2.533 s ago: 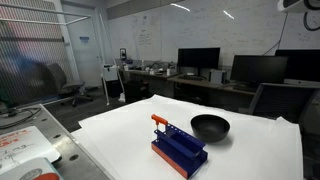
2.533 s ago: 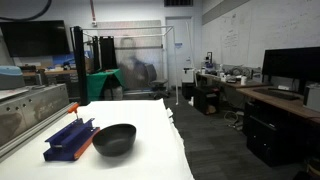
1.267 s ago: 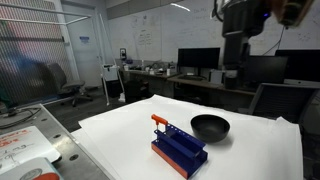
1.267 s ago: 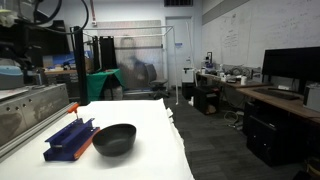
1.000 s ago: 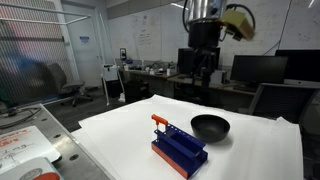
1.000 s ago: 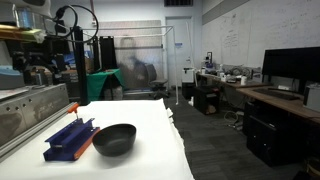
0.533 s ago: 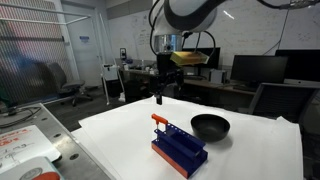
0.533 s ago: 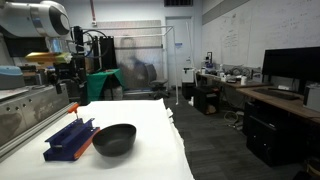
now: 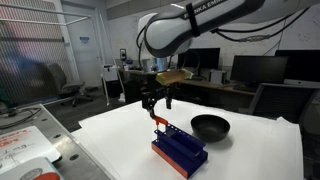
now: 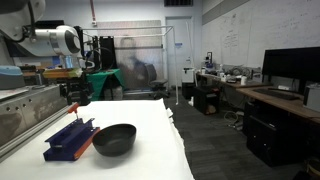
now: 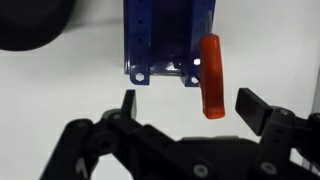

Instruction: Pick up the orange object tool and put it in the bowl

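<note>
The tool's orange handle (image 11: 212, 82) stands below the robot's open gripper and closer to one finger, so the gripper will next move down and toward the right in the wrist view, around it.
The orange tool (image 9: 158, 121) stands upright at the far end of the blue slotted rack (image 9: 180, 150) on the white table; it shows in both exterior views (image 10: 73, 108) and in the wrist view (image 11: 211, 75) beside the rack (image 11: 165, 40). The black bowl (image 9: 210, 127) sits just beyond the rack, also seen in an exterior view (image 10: 114, 138) and at the wrist view's top left corner (image 11: 35, 22). My gripper (image 9: 156, 103) hangs open a little above the tool; in the wrist view the open fingers (image 11: 185, 105) straddle the space below the tool.
The white table (image 9: 250, 155) has its edges near the rack and bowl. Desks with monitors (image 9: 258, 68) stand behind it. A metal bench with clutter (image 9: 25, 140) lies beside the table.
The arm has swung in from above and come down over the table; the gripper now hangs just above the orange tool. The rack, tool and bowl have not moved.
</note>
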